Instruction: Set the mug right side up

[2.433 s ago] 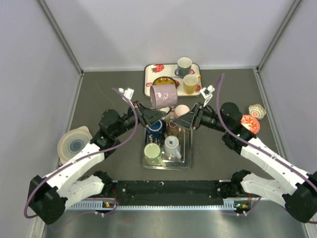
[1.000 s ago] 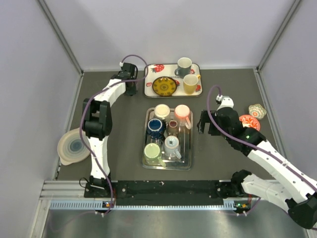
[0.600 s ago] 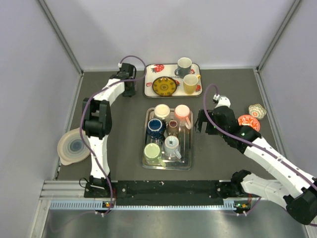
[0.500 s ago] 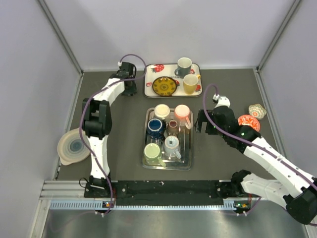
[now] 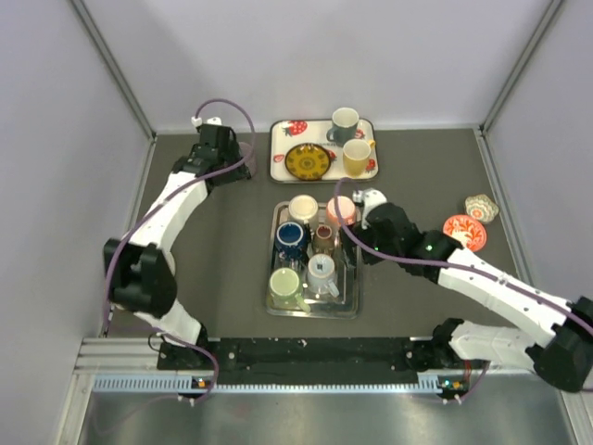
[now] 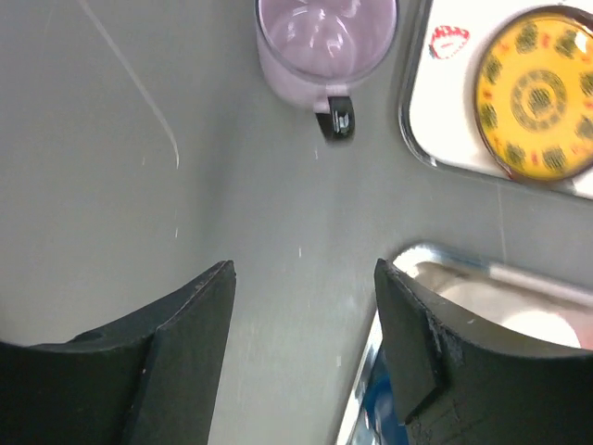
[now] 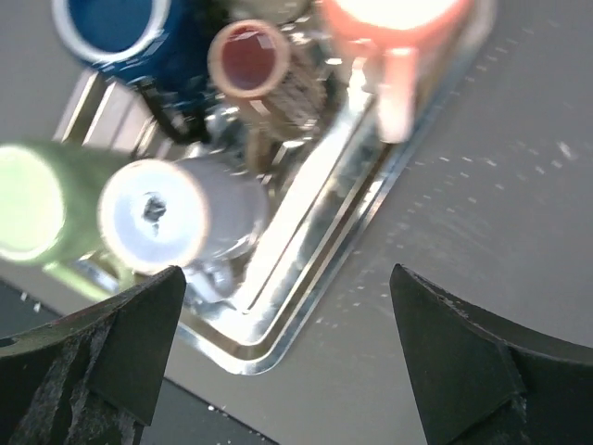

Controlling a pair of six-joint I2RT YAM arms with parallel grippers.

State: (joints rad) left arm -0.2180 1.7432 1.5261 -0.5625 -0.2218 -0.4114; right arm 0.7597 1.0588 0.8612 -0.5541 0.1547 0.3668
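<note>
I need to move my right gripper across and down around the white mug's handle next, as it sticks out free, below and left in the top view.
The mug (image 6: 324,46) is pale purple with a dark handle. It stands upright on the dark tabletop, mouth up, just left of the strawberry tray (image 6: 435,139). My left gripper (image 6: 304,269) is open and empty, drawn back from the mug without touching it. In the overhead view the left gripper (image 5: 236,159) covers the mug. My right gripper (image 7: 285,273) is open and empty over the right rim of the metal tray (image 7: 278,343). Overhead, the right gripper (image 5: 354,241) sits beside the pink mug (image 5: 341,208).
The metal tray (image 5: 275,306) holds several mugs, among them a green one (image 5: 284,283) and a white one (image 7: 153,213). The strawberry tray (image 5: 278,167) carries a yellow plate (image 5: 310,160) and two mugs. Stacked bowls (image 5: 139,269) sit left, small dishes (image 5: 463,230) right.
My left gripper has opened, released the purple mug and backed away from it. My right arm has swung left to the metal tray's right edge.
</note>
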